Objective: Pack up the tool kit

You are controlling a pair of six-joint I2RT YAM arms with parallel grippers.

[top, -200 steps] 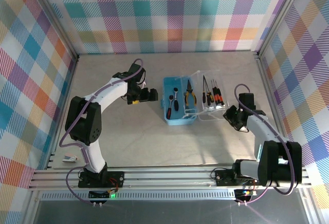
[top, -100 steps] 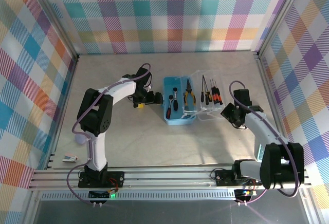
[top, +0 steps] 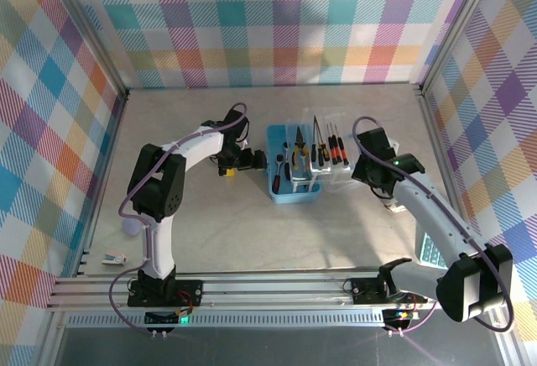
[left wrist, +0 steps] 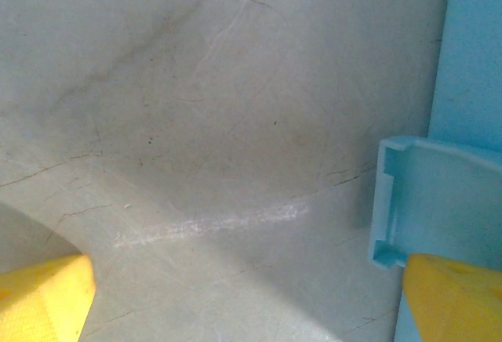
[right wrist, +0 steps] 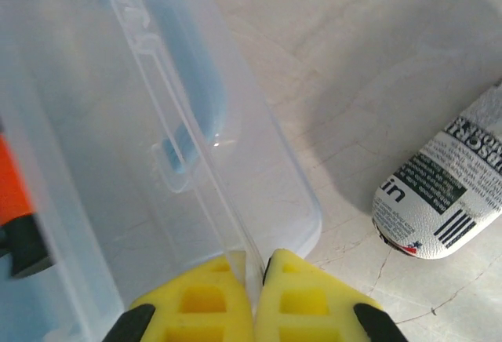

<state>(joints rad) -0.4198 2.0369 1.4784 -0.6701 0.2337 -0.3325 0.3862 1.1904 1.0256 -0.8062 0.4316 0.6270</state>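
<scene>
The lid's rim swings over across the uncovered tools onto the edge of the case's base by my left gripper next, and my right gripper releases it.
The tool kit's light blue case (top: 292, 188) lies open at the table's middle, with pliers (top: 299, 154) in its clear lid and a wrench (top: 278, 169) in its base. Its clear lid (top: 342, 175) is raised and tilted, and carries several screwdrivers (top: 329, 151). My right gripper (top: 359, 173) is shut on the lid's outer rim. In the right wrist view the yellow fingers (right wrist: 306, 299) pinch that rim of the lid (right wrist: 157, 122). My left gripper (top: 255, 160) stands open against the case's left side. The left wrist view has its yellow fingertips (left wrist: 43, 295) wide apart, one by the blue case wall (left wrist: 427, 201).
A white printed cylinder (right wrist: 439, 201) lies on the table just right of the lid. A small white object (top: 113, 258) sits near the front left edge. Checked walls close in the table on three sides.
My right gripper has shut on the lid's rim and swung the lid up and leftward toward the base. My left gripper has moved right to the case's side and stayed open.
</scene>
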